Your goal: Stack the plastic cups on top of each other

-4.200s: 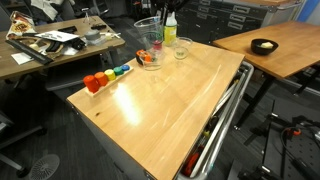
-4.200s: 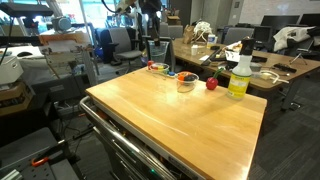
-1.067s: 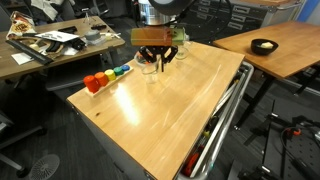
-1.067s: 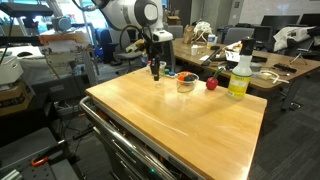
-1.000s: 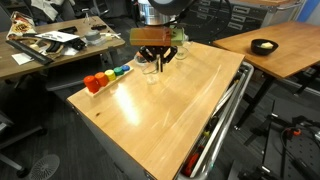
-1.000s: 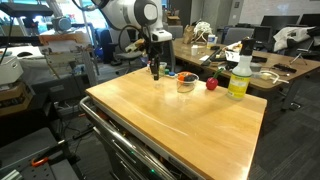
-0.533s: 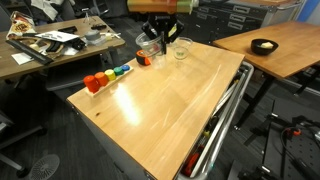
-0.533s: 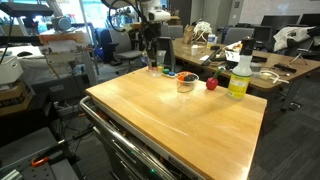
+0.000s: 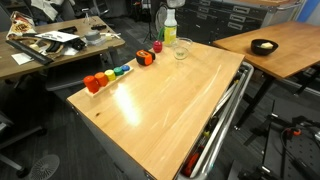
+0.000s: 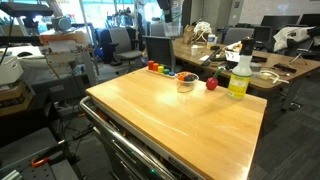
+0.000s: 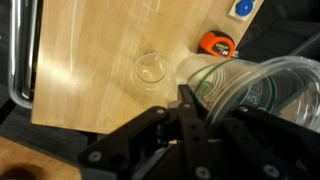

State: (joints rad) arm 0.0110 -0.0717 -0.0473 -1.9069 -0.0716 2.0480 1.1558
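Note:
My gripper lowers over the standing cup's opening (image 9: 183, 43) (image 11: 152, 68) below it next and releases the rim of its own cup there, since that standing cup is upright to receive it.
In the wrist view my gripper (image 11: 205, 100) is shut on the rim of a clear plastic cup (image 11: 262, 88), held high above the table. A second clear cup (image 11: 151, 69) stands upright on the wood below it. That standing cup also shows in both exterior views (image 9: 181, 47) (image 10: 186, 82), near the table's far edge. The gripper and the held cup are at the top edge of both exterior views. I cannot tell whether the held cup is one cup or two nested.
A white bottle with a yellow label (image 9: 169, 29) (image 10: 238, 77) stands by the standing cup. Small coloured blocks (image 9: 105, 77) line the table's edge. An orange object (image 11: 212, 42) and a red ball (image 10: 211, 84) lie near the cup. The wooden table (image 9: 170, 100) drops off at its edges.
The gripper closed on a cup at the far edge of the table and lifted it up and sideways, to the top edge of both exterior views. The other cup and the bottle stayed put.

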